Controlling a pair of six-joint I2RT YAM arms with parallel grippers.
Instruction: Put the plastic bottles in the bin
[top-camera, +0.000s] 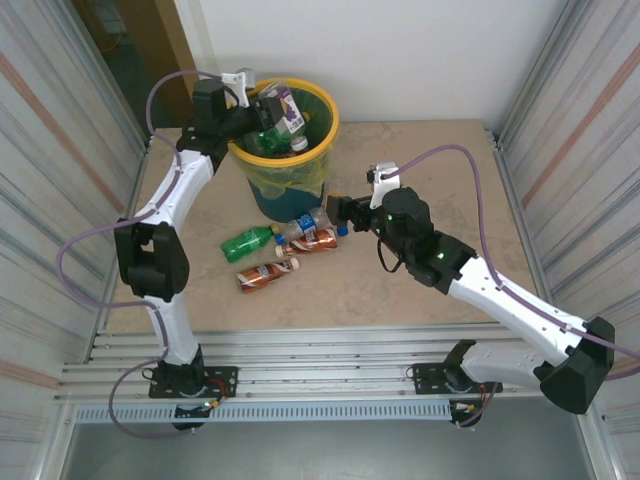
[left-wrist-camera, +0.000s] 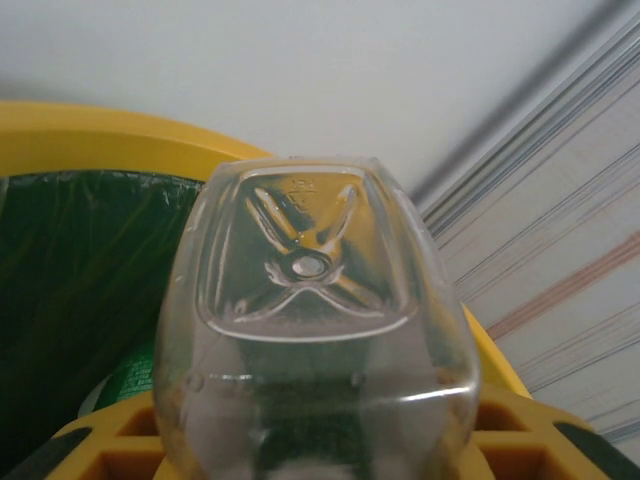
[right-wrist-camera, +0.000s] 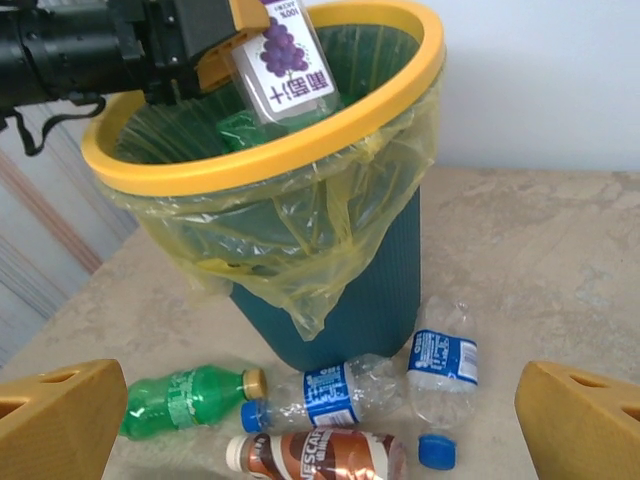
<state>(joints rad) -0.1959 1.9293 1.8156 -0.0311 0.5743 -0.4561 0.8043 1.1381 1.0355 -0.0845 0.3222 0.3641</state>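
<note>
The clear bottle still hangs close to the bin's yellow rim, so I will lower my left gripper slightly and move it further over the bin's opening (top-camera: 316, 122) (left-wrist-camera: 90, 260) to release the bottle.
My left gripper (top-camera: 262, 112) is shut on a clear bottle with a purple grape label (top-camera: 285, 108) (left-wrist-camera: 310, 330) (right-wrist-camera: 285, 70), held over the yellow rim of the bin (top-camera: 325, 140) (right-wrist-camera: 300, 150). A green bottle (top-camera: 272, 140) lies inside the bin. On the table at the bin's foot lie a green bottle (right-wrist-camera: 180, 400), two clear blue-labelled bottles (right-wrist-camera: 340, 392) (right-wrist-camera: 443, 365) and a brown bottle (right-wrist-camera: 320, 455). My right gripper (top-camera: 335, 212) (right-wrist-camera: 320, 425) hovers open just to the right of them, touching none. A second brown bottle (top-camera: 266, 275) lies nearer the front.
A blue cap (right-wrist-camera: 437, 450) sits on the upright-pointing clear bottle. Striped walls (top-camera: 60, 120) close in both sides of the beige table (top-camera: 420, 150). A white wall stands behind the bin.
</note>
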